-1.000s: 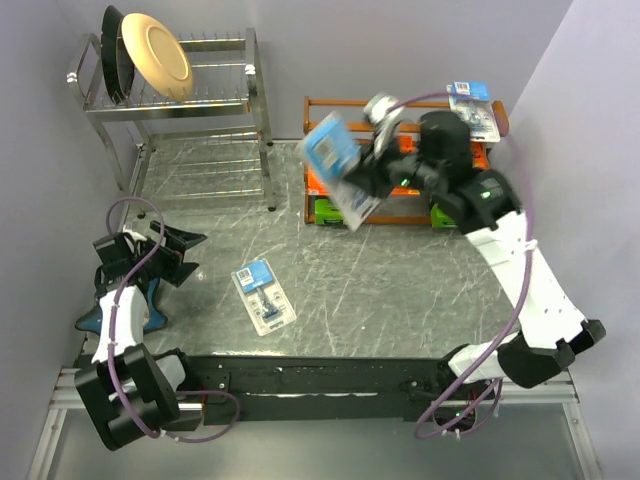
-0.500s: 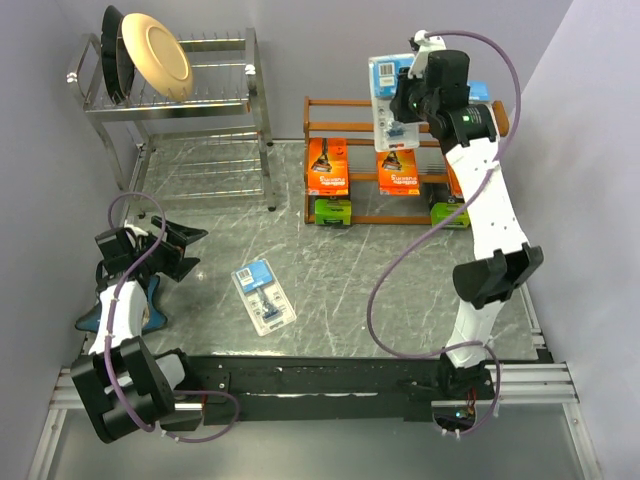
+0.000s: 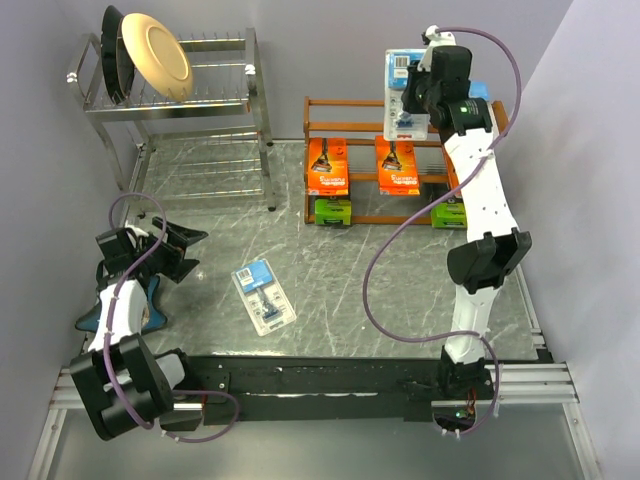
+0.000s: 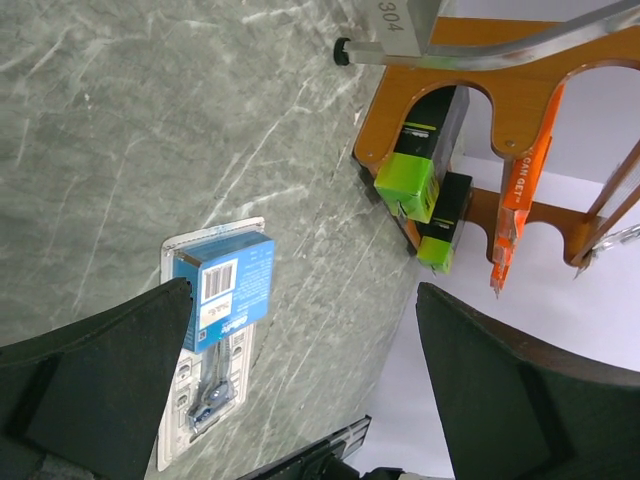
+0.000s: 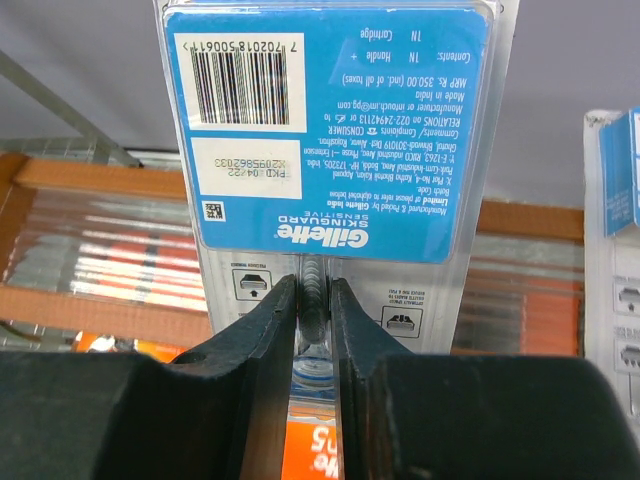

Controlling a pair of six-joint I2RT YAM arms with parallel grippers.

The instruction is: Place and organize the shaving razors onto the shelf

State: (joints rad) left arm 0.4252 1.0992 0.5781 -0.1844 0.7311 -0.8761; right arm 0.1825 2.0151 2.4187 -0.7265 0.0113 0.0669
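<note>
The razor card comes down toward the top level's middle stretch next, beside the other blue card. My right gripper then releases it, since bare rails show there.
My right gripper (image 3: 418, 92) (image 5: 314, 310) is shut on a pale blue-and-clear razor card (image 3: 404, 92) (image 5: 330, 140), held upright above the top tier of the reddish-brown shelf (image 3: 345, 102) (image 5: 80, 180). Three orange packs (image 3: 328, 165) (image 3: 397, 165) stand on the middle tier. Lime-green boxes (image 3: 333, 210) (image 3: 450, 213) sit on the bottom tier. A second blue card (image 5: 625, 280) stands on the shelf to the right. Another blue card (image 3: 263, 296) (image 4: 215, 330) lies flat on the table. My left gripper (image 3: 165, 250) (image 4: 310, 380) is open, low at the left, facing that card.
A chrome dish rack (image 3: 180, 100) holding plates (image 3: 155, 55) stands at the back left. A blue star-shaped dish (image 3: 95, 318) lies under the left arm. The left wrist view shows the shelf's end (image 4: 400, 90) with green boxes (image 4: 420, 165) and an orange pack (image 4: 520, 190).
My right arm has swung the blue card from in front of the shelf back over its top tier and turned it upright. The left arm has not moved.
</note>
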